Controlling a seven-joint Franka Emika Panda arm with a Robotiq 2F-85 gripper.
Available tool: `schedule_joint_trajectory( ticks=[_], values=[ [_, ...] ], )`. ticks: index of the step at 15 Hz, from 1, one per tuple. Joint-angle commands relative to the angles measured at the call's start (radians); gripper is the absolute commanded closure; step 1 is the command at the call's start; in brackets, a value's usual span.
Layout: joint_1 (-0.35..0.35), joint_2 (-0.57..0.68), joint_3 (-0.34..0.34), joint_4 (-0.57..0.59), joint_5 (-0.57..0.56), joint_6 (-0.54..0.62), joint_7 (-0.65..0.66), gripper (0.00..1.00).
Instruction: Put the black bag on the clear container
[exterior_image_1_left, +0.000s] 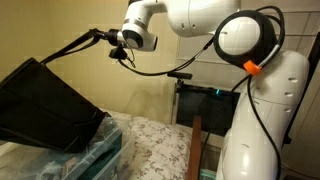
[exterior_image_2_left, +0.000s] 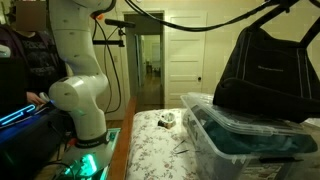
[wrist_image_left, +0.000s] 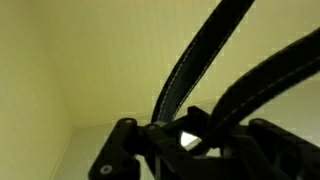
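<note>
I need to lower my gripper toward the clear container's lid (exterior_image_2_left: 243, 124) below next and let go of the strap, because the bottom of the bag already rests there.
The black bag (exterior_image_1_left: 45, 105) is a large floppy black fabric bag. It hangs by its long thin strap (exterior_image_1_left: 68, 47) with its bottom resting on the clear container (exterior_image_1_left: 100, 150). In an exterior view the bag (exterior_image_2_left: 265, 65) stands on the container's ribbed lid (exterior_image_2_left: 250, 130), teal showing through. My gripper (exterior_image_1_left: 100, 36) is high above, shut on the strap. In the wrist view the strap (wrist_image_left: 195, 65) runs through the jaws (wrist_image_left: 188, 138) up against a yellow wall.
A floral-patterned bed surface (exterior_image_2_left: 160, 150) lies beside the container, with a small object (exterior_image_2_left: 168, 120) on it. The robot base (exterior_image_2_left: 85, 110) stands next to it. A person (exterior_image_2_left: 25, 55) is by the base. A dark stand (exterior_image_1_left: 205, 105) is behind the arm.
</note>
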Motion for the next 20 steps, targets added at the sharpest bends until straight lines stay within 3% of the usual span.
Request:
schedule_joint_trajectory(
  ticks=[1,9,16,20],
  values=[
    [-0.015,-0.033,-0.015,-0.077,-0.131,-0.001,0.013,1.0],
    [-0.017,-0.024,-0.016,-0.159,-0.409,0.044,0.075,1.0],
    [-0.02,0.019,-0.032,-0.305,-0.534,0.059,0.216,1.0],
    [-0.024,0.024,-0.04,-0.407,-0.737,0.065,0.34,1.0]
  ],
)
